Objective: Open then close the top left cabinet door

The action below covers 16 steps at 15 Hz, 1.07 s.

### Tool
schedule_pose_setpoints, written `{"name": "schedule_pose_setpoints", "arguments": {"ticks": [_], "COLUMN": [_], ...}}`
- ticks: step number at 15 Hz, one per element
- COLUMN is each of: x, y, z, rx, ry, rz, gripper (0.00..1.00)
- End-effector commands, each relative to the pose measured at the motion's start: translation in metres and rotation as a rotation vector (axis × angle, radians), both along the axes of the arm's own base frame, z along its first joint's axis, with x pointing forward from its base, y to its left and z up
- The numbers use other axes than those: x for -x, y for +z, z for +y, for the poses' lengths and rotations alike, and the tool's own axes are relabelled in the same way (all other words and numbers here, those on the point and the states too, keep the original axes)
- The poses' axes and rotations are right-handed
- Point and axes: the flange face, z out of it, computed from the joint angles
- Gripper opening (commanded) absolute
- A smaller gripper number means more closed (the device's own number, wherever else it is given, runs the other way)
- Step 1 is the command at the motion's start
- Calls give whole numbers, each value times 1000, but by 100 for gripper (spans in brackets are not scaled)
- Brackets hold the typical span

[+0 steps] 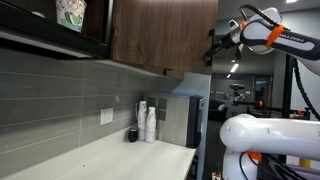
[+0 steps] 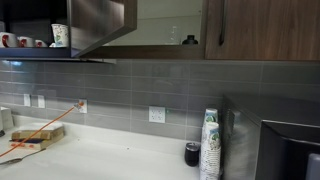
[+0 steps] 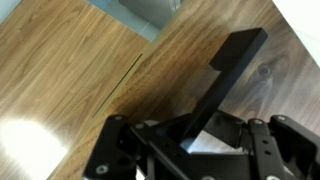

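The black bar handle's panel is swung out, so next my gripper should swing the handle over the light cabinet interior (image 2: 165, 25) toward the closed walnut door and let go of it there.
The top left cabinet door (image 1: 185, 35) is a dark walnut panel. In an exterior view it stands swung out from the cabinet (image 2: 100, 20), with the light cabinet interior (image 2: 165, 25) showing beside it. My gripper (image 1: 213, 45) is at the door's free edge. In the wrist view the black bar handle (image 3: 225, 70) runs down between my fingers (image 3: 195, 135), which are closed against it. The gripper is out of frame in the view that shows the interior.
An open shelf compartment (image 1: 60, 25) with a patterned cup (image 2: 58, 35) adjoins the door. A closed walnut door (image 2: 270, 30) lies beyond the opening. On the counter (image 1: 120, 160) stand stacked paper cups (image 2: 210, 145), a black cup (image 2: 192, 153) and a dark appliance (image 2: 290, 150).
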Motion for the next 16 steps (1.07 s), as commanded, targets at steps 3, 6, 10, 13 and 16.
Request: {"name": "schedule_pose_setpoints", "arguments": {"ticks": [3, 6, 10, 13, 16], "x": [-62, -80, -107, -131, -153], "y": [-1, 6, 17, 22, 28], "z": [6, -5, -19, -32, -45], "rx": [-109, -162, -213, -246, -284], "ry": [155, 170, 163, 139, 100], "rz": [28, 13, 0, -30, -50], "gripper": [4, 4, 4, 4, 4]}}
